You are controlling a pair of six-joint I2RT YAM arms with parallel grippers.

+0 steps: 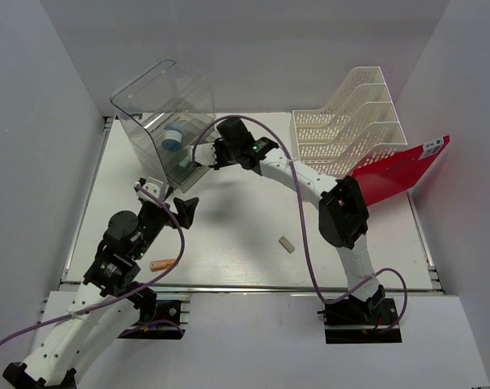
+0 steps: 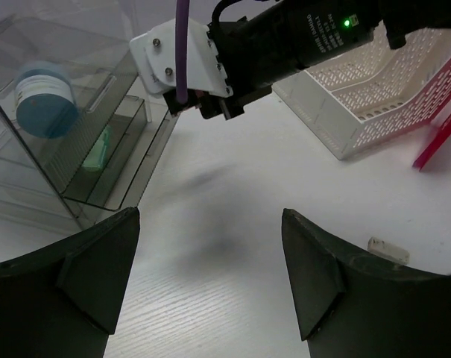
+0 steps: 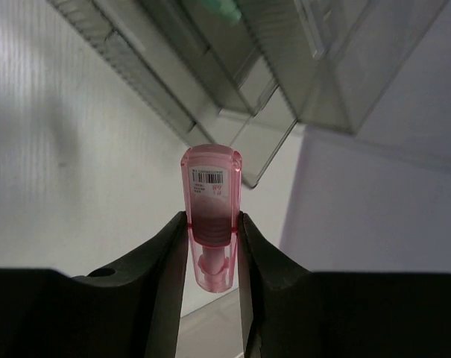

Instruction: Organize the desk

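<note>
I will next lower the pink stick with my right gripper to the left in the top view, over the open lower drawer with free room beside the green item.
The white desk (image 1: 245, 219) carries scattered items. My right gripper (image 3: 212, 221) is shut on a pink translucent stick (image 3: 210, 186) with a barcode label, held just in front of the clear drawer box (image 3: 232, 67). From above, the right gripper (image 1: 199, 154) sits at the box's open lower drawer. My left gripper (image 2: 209, 224) hangs open over bare desk, nothing between its fingers, a little in front of the drawer box (image 2: 68, 164); in the top view the left gripper (image 1: 170, 203) is below the box (image 1: 159, 109).
The drawer box holds a blue round item (image 1: 174, 138) and a green item (image 2: 98, 149). A white slotted file rack (image 1: 350, 121) stands back right with a red folder (image 1: 398, 172) beside it. A small white eraser (image 1: 287, 244) and an orange piece (image 1: 162, 265) lie near the front.
</note>
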